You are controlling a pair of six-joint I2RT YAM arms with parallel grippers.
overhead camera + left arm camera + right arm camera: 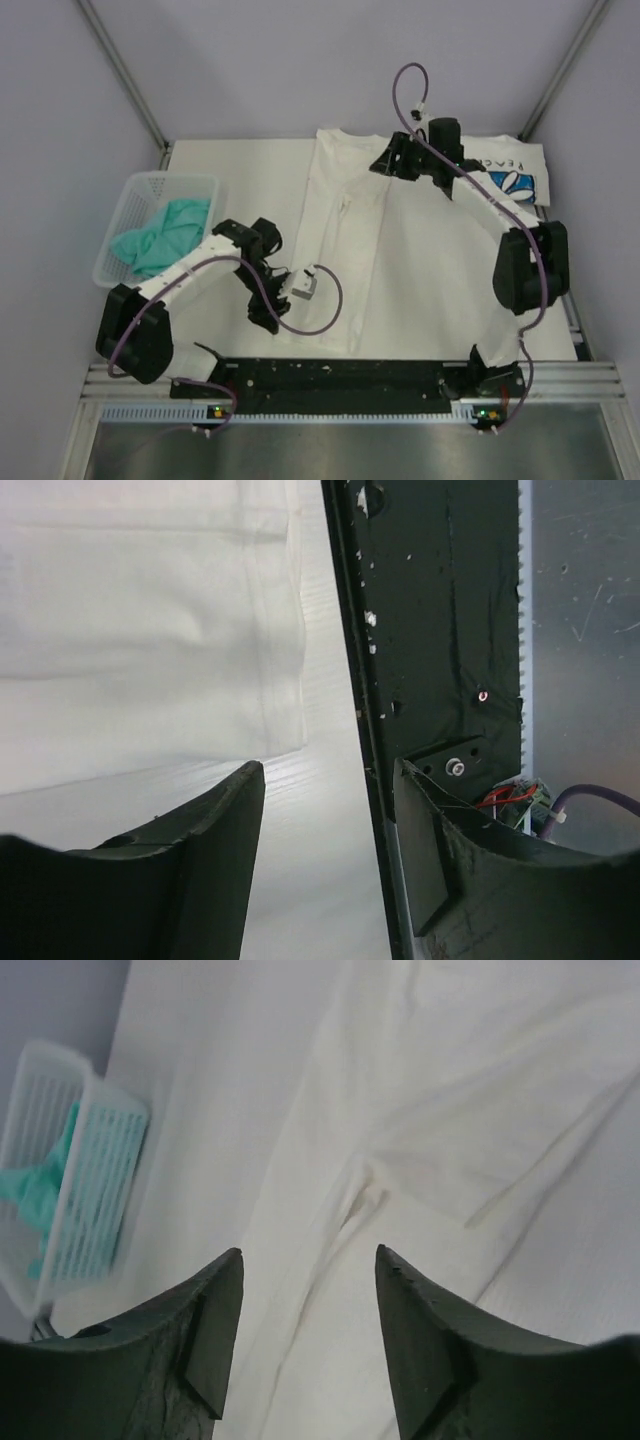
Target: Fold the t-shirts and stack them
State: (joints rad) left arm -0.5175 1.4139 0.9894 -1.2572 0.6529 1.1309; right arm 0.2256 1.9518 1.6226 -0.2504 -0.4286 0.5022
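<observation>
My right gripper moves back and down from the shirt's far part onto the near hem's free corner (354,351) next, since my left gripper stands by the other corner.
A large white t-shirt (400,250) lies folded lengthwise into a long strip on the table's middle; its print does not show. A folded white tee with a blue daisy "PEACE" print (515,175) lies at the back right. A teal-green tee (165,235) is bunched in the basket. My left gripper (266,318) is open and empty, low over the table by the white shirt's near left corner (150,630). My right gripper (385,162) is open and empty, above the shirt's far part (400,1160). Both show open in their wrist views, the left gripper (330,770) and the right gripper (308,1255).
A white mesh basket (135,195) stands at the left and also shows in the right wrist view (95,1190). The black base rail (340,378) runs along the near edge, close to my left gripper (430,630). Grey walls enclose the table.
</observation>
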